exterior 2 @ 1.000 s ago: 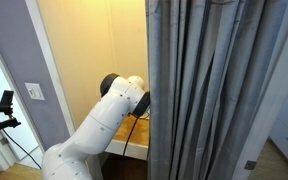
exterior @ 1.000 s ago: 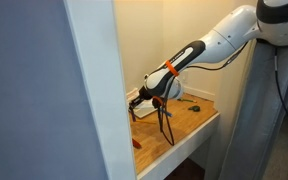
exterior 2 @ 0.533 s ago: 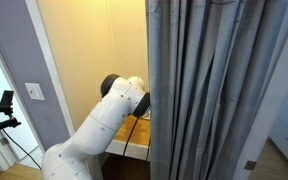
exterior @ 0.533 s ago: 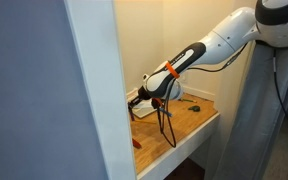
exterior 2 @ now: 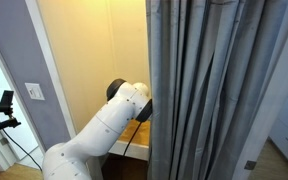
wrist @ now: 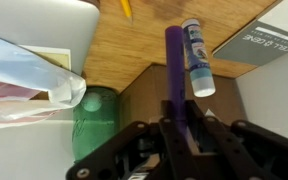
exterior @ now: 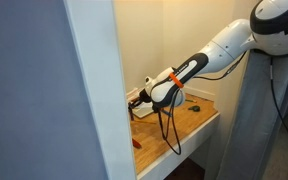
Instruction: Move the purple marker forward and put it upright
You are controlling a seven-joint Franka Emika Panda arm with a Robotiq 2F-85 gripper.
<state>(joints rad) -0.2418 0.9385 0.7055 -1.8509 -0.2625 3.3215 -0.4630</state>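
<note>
The marker's loose end already faces the table. My gripper should lower the marker onto the bare wood below my gripper, beside the white and blue tube, and release it.
In the wrist view my gripper (wrist: 176, 122) is shut on the purple marker (wrist: 173, 60), a slim dark purple stick that points away from the jaws over the wooden table (wrist: 154, 45). A white and blue tube (wrist: 196, 58) lies just beside the marker's far end. In an exterior view my gripper (exterior: 137, 100) is low over the table's back corner by the white paper stack (exterior: 144, 111). The marker can be seen there as a small purple stick held upright in the jaws.
A dark green item (wrist: 96, 118) and a clear plastic bag (wrist: 29, 80) lie to one side of the jaws, a grey card (wrist: 264, 45) to the other. A small red marker (exterior: 136, 143) lies near the table's front edge (exterior: 184, 140). A grey curtain (exterior 2: 214, 90) hides most of the alcove.
The arm's elbow has shifted slightly lower. The gripper stays near the back corner, still shut on the marker.
</note>
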